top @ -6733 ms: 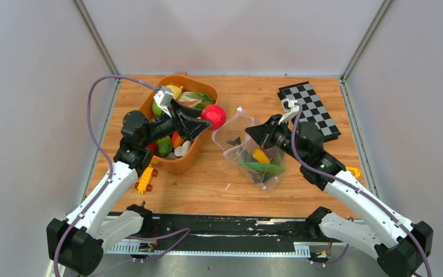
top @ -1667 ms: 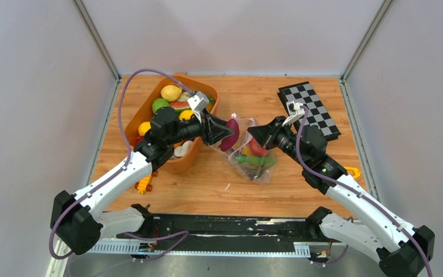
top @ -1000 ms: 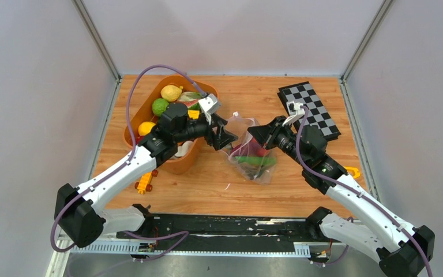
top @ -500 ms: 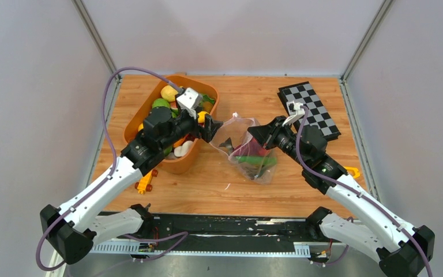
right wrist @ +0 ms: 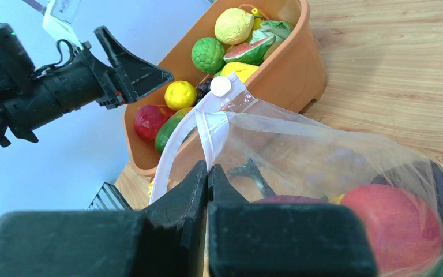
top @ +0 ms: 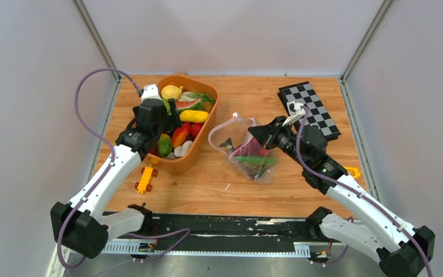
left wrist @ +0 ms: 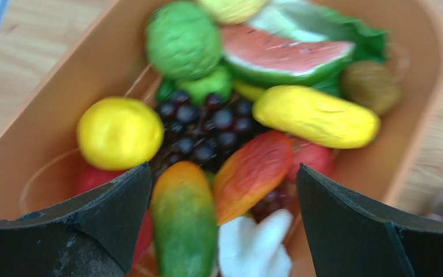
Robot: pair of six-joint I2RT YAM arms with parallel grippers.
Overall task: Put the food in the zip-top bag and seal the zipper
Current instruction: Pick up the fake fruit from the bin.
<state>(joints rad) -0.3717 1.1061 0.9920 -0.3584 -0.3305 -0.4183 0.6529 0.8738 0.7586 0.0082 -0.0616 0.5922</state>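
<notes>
My left gripper moves back and down next to straddle the red fruit beside the green-orange piece, since that fruit lies partly under one open finger.
The clear zip-top bag [top: 248, 153] lies on the table's middle with its mouth held open towards the left. It holds a red piece [right wrist: 389, 228], a green cucumber [top: 255, 160] and darker pieces. My right gripper [top: 251, 134] is shut on the whitish zipper strip [right wrist: 179, 138] at the mouth's right side; the right wrist view [right wrist: 207, 167] shows the strip pinched between the jaws. My left gripper [top: 166, 118] is open and empty over the orange tub [top: 199, 153]. Its wrist view [left wrist: 224, 190] shows a green-orange piece [left wrist: 183, 225] and a red-orange piece [left wrist: 254, 173] between the jaws.
The tub also holds a lemon [left wrist: 119, 131], dark grapes [left wrist: 207, 127], a yellow piece [left wrist: 314, 115], a watermelon slice [left wrist: 288, 52] and a white piece [left wrist: 254, 248]. A yellow toy car [top: 145, 179] lies in front of the tub. A checkerboard [top: 308, 109] lies at the back right.
My left gripper brought a purple piece to the bag's mouth, let it go inside, then swung back left over the tub, open. My right gripper kept its hold on the bag.
</notes>
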